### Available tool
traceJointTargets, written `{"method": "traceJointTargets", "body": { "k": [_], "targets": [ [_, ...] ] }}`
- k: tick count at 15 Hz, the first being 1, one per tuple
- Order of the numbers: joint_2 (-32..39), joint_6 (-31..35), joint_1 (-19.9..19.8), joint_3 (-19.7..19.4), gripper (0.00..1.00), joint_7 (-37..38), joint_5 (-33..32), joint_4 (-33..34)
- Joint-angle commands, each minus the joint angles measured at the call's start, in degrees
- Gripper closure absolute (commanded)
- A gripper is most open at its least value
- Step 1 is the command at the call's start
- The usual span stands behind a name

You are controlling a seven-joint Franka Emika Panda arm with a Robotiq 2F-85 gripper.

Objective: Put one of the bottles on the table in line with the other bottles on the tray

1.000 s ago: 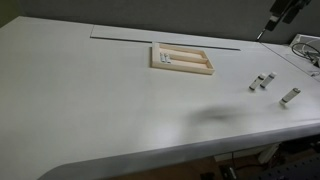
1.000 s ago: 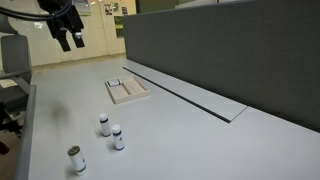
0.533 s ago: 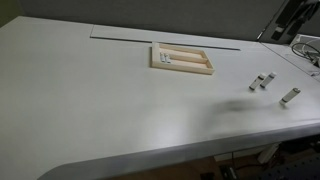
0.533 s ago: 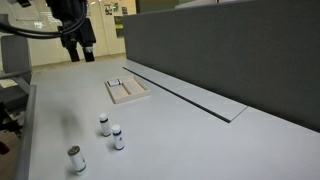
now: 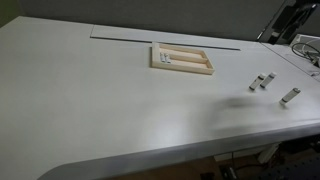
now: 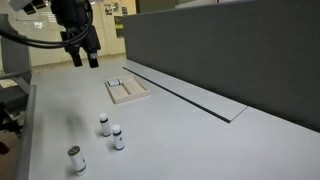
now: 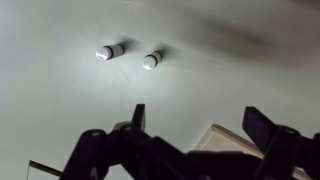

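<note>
My gripper moves over the paired bottle nearer the tray (image 6: pixel 104 125) (image 7: pixel 152 61) next and comes down around the bottle's cap, since that bottle stands below and aside from my fingers.
Three small bottles with white caps stand on the white table: two close together (image 6: pixel 104 125) (image 6: pixel 118 137) and one apart (image 6: pixel 74 159). In an exterior view they show at the right (image 5: pixel 258 82) (image 5: pixel 268 82) (image 5: pixel 290 95). A shallow wooden tray (image 5: pixel 181 59) (image 6: pixel 127 90) holds small white bottles lying flat. My gripper (image 6: pixel 82 56) hangs open and empty high above the table, to the right of the tray in the first exterior view. The wrist view shows two bottles (image 7: pixel 108 50) (image 7: pixel 152 60) below and a tray corner (image 7: pixel 222 142) between my fingers (image 7: pixel 195 120).
A dark grey partition wall (image 6: pixel 230 50) runs along one side of the table, with a long slot (image 5: pixel 125 36) at its foot. Cables (image 5: pixel 305 50) lie at the table's corner. An office room lies behind.
My gripper has moved sideways and a little lower, towards the standing bottles. The bottles and the tray have not moved.
</note>
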Motion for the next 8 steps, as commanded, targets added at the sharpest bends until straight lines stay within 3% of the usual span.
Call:
{"method": "traceJointTargets", "body": {
  "k": [1,8],
  "targets": [
    [7.0,3.8,-1.4,-1.7,0.0,-4.5,1.1,2.0],
    [16.0,9.0,-4.5,-3.2,0.0,-6.5,-2.4,4.0]
  ]
}}
